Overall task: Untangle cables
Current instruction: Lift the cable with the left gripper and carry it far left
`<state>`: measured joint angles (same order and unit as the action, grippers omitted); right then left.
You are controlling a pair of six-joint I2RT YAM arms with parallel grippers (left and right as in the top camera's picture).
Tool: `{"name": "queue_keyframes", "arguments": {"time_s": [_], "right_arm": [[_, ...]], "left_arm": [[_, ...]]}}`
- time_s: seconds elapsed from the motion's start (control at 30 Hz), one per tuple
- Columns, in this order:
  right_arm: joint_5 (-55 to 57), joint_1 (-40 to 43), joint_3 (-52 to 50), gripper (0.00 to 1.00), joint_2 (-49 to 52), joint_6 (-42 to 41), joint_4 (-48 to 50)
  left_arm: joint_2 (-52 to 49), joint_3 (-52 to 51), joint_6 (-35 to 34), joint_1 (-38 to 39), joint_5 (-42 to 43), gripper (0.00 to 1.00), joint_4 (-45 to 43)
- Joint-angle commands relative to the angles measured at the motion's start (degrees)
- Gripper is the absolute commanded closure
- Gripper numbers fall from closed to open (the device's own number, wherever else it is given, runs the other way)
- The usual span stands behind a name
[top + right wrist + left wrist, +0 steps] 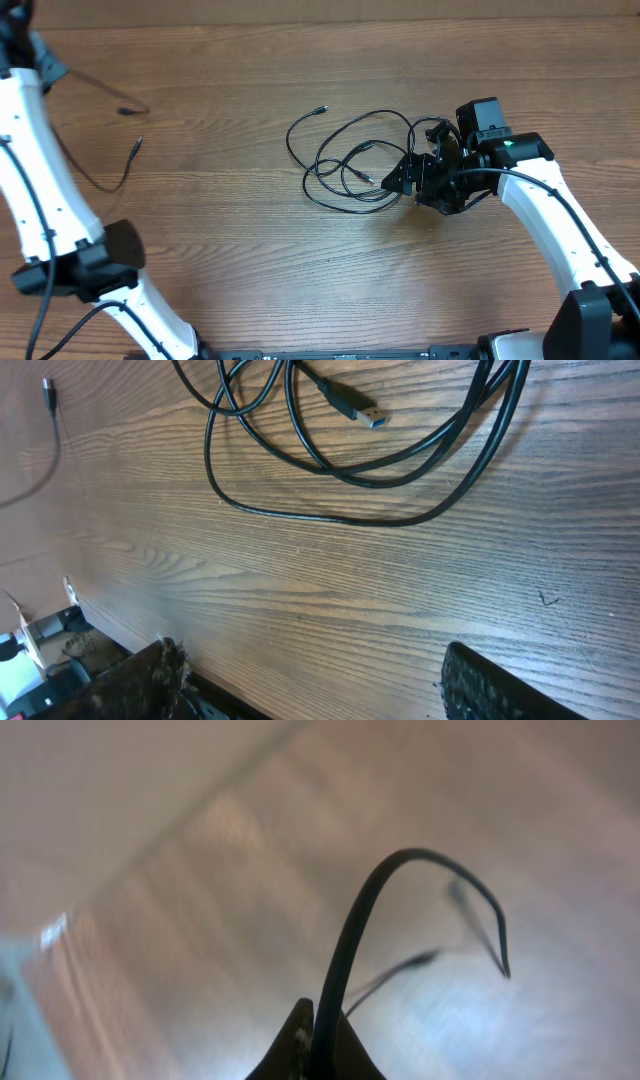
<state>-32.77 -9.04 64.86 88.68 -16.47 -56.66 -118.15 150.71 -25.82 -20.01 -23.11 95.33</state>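
I need to move my left gripper back and down to the bare wood [96, 164] on the far left and release the cable there, because that spot is clear of the tangle.
A loose tangle of thin black cables [350, 165] lies at the table's middle right, with one plug end [320, 109] pointing up and right. My right gripper [402, 182] is open and empty at the tangle's right edge. In the right wrist view its jaws [310, 660] hover over bare wood, with the cable loops [330, 470] and a USB plug [360, 407] beyond them. A separate thin cable [100, 188] trails across the far left. My left gripper [20, 45] at the top left corner is shut on it. The left wrist view shows this cable [350, 930] rising from the shut fingers [315, 1040].
The wooden table [230, 260] fills the view. The left arm's white links [40, 200] run along the left edge. The right arm [560, 230] comes in from the lower right. Another small plug end [127, 110] lies at the upper left.
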Motion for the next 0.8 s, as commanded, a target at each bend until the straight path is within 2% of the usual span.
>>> {"name": "queue_keyframes", "arguments": {"time_s": [0.0,0.17,0.37,0.53,0.67,0.77], "right_arm": [[0.2,0.1,0.8,0.19,0.2,0.5,0.0],[0.2,0.1,0.8,0.20,0.2,0.5,-0.3],[0.2,0.1,0.7,0.20,0.2,0.5,-0.7],[0.2,0.1,0.8,0.20,0.2,0.5,-0.7],[0.2,0.1,0.7,0.20,0.2,0.5,-0.7],[0.2,0.1,0.7,0.20,0.2,0.5,-0.9]], "left_arm": [[0.9,-7.8,1.1,-3.9,11.3,0.96,1.5],[0.9,-20.9,1.8,-5.4,11.0,0.96,1.4],[0.9,-36.7,1.2,-5.9,8.0,0.96,-4.0],[0.9,-43.0,1.2,-6.4,7.5,0.96,-7.9],[0.9,-43.3,1.4,-7.4,7.5,0.95,-8.9],[0.9,-43.3,1.4,-8.3,7.5,0.90,-9.5]]}}
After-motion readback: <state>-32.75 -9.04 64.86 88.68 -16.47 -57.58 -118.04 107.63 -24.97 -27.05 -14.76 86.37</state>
